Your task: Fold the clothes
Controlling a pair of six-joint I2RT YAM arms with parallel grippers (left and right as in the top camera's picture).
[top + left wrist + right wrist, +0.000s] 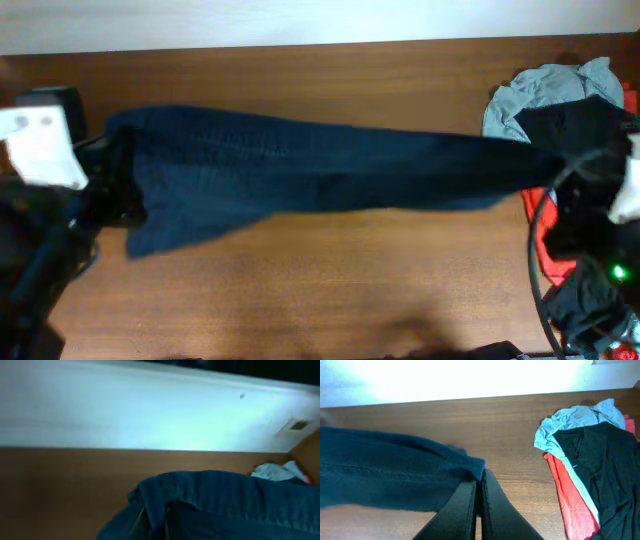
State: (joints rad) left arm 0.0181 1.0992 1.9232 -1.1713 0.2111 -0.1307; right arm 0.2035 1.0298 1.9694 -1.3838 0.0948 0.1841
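Note:
The stretched fabric is held off the wood. I will bring my left gripper outward and down toward the tabletop, then release its end of the shorts [300,170] while still above the wood.
The dark navy shorts [300,170] are stretched wide across the wooden table between my two grippers and held off it. My left gripper [112,165] is shut on the shorts' left end; in the left wrist view the fabric [225,502] bunches between its fingers [159,520]. My right gripper [565,165] is shut on the right end; in the right wrist view its closed fingers [479,482] pinch a corner of the shorts [395,472].
A pile of other clothes lies at the table's right edge: a light grey shirt [545,90], a black garment [600,460] and a red shirt [570,495]. A white wall [150,410] runs behind the table's far edge.

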